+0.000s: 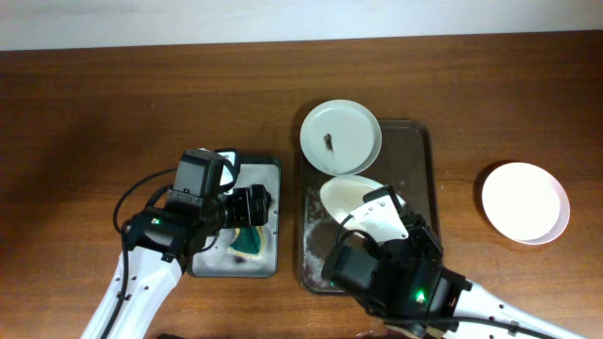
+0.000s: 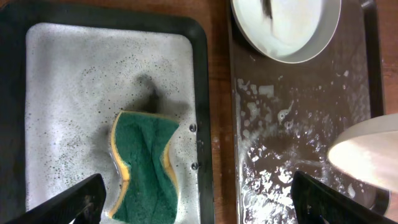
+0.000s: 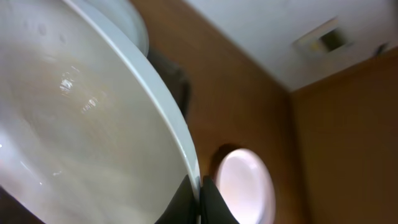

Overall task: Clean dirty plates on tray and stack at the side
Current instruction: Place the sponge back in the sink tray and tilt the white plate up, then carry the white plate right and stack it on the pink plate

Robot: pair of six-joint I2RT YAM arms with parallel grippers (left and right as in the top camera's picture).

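Note:
That plate is already beside the brown tray (image 1: 423,179), so next I will move my right gripper to the right in the overhead view and down over the plate to let go.
The dark brown tray (image 1: 423,179) holds one white plate (image 1: 340,137) with a dark speck at its far end; the plate also shows in the left wrist view (image 2: 292,31). My right gripper (image 3: 198,196) is shut on the rim of a second plate (image 3: 74,137), held tilted above the tray's middle (image 1: 350,194). A third plate (image 1: 524,201) lies on the table to the right, also seen in the right wrist view (image 3: 245,186). My left gripper (image 2: 202,202) is open above the green-yellow sponge (image 2: 144,167), one finger over the grey tray, the other over the brown tray.
The smaller grey tray (image 1: 271,179) with soapy water stands left of the brown tray. Scattered white foam dots the brown tray's floor (image 2: 273,155). A strip of bare wood (image 2: 221,124) separates the two trays.

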